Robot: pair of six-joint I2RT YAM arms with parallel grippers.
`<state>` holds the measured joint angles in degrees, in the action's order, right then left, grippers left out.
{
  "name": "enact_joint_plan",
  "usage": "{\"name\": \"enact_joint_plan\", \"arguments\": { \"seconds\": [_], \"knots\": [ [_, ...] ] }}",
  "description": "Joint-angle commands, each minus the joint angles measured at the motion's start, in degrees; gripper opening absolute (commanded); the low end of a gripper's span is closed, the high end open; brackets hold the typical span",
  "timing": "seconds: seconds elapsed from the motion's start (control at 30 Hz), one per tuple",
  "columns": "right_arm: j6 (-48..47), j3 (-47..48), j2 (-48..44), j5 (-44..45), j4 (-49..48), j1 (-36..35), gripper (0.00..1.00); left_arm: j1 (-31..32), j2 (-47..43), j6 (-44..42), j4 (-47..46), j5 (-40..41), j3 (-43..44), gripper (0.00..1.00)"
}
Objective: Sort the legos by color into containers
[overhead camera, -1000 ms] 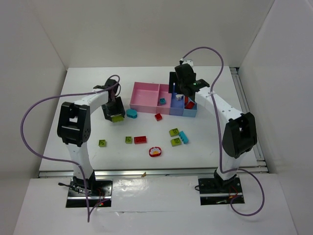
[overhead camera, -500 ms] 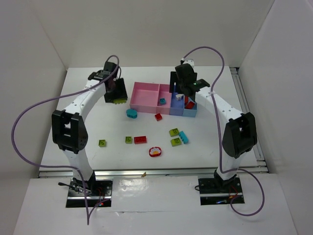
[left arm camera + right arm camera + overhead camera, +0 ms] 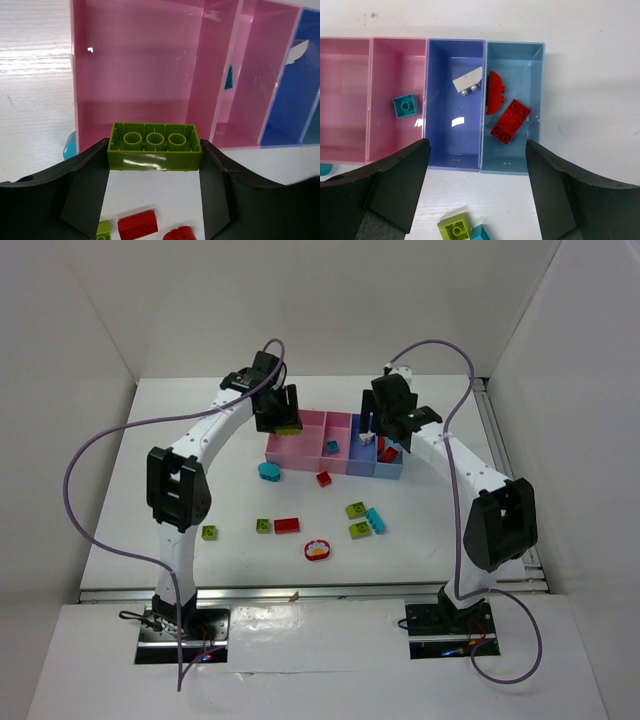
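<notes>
My right gripper draws back and down onto the cyan brick's near end [image 3: 379,527] next, as the brick lies below it, nearer my base and still outside the bins.
My left gripper [image 3: 285,420] is shut on a lime green brick [image 3: 154,146], held above the near-left edge of the wide pink bin [image 3: 135,60]. My right gripper [image 3: 476,150] is open and empty above the blue bin [image 3: 455,145] and the light blue bin [image 3: 520,155]. The narrow pink bin [image 3: 395,70] holds a teal brick [image 3: 405,106]. The blue bin holds a white brick [image 3: 468,81]. The light blue bin holds a red brick [image 3: 510,121] and a rounded red piece [image 3: 494,92].
On the table lie a teal piece [image 3: 268,471], red bricks [image 3: 324,478] [image 3: 287,525], lime bricks [image 3: 355,509] [image 3: 359,530] [image 3: 263,525] [image 3: 209,532], a cyan brick [image 3: 376,520] and a round red-rimmed piece [image 3: 317,550]. White walls enclose the table.
My left arm has swung right and away with the lime brick, from left of the bins to the wide pink bin's edge. My right gripper shifted slightly right.
</notes>
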<state>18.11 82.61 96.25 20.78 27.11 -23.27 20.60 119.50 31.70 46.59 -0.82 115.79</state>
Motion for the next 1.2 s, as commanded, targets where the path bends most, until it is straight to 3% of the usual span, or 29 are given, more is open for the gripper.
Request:
{"name": "enact_joint_plan", "arguments": {
  "seconds": [0.0,0.2,0.37,0.77,0.9,1.17],
  "knots": [
    [0.61,-1.22,-4.48,1.90,1.53,0.77,0.84,-0.12,3.45,0.20,0.52,-3.13,3.47,0.59],
    [-0.09,-7.72,-7.38,-0.99,2.59,0.77,0.84,0.41,7.58,0.90,-0.09,-3.93,6.11,0.68],
    [-1.15,-16.76,-11.59,-8.72,0.75,-0.38,0.84,0.41,7.59,0.29,-0.09,-4.98,6.12,0.98],
    [4.30,-30.74,-16.97,-21.90,6.11,-1.43,0.81,0.93,-1.28,-3.40,1.57,-4.37,2.70,0.97],
    [4.30,-33.47,-16.97,-23.75,7.87,-1.43,0.74,0.93,-3.49,-3.40,2.10,-3.05,0.67,0.97],
    [1.84,-34.80,-12.67,-23.76,4.36,-1.43,0.71,0.93,-4.89,-2.88,2.10,-2.52,-1.27,0.94]
  ]
}}
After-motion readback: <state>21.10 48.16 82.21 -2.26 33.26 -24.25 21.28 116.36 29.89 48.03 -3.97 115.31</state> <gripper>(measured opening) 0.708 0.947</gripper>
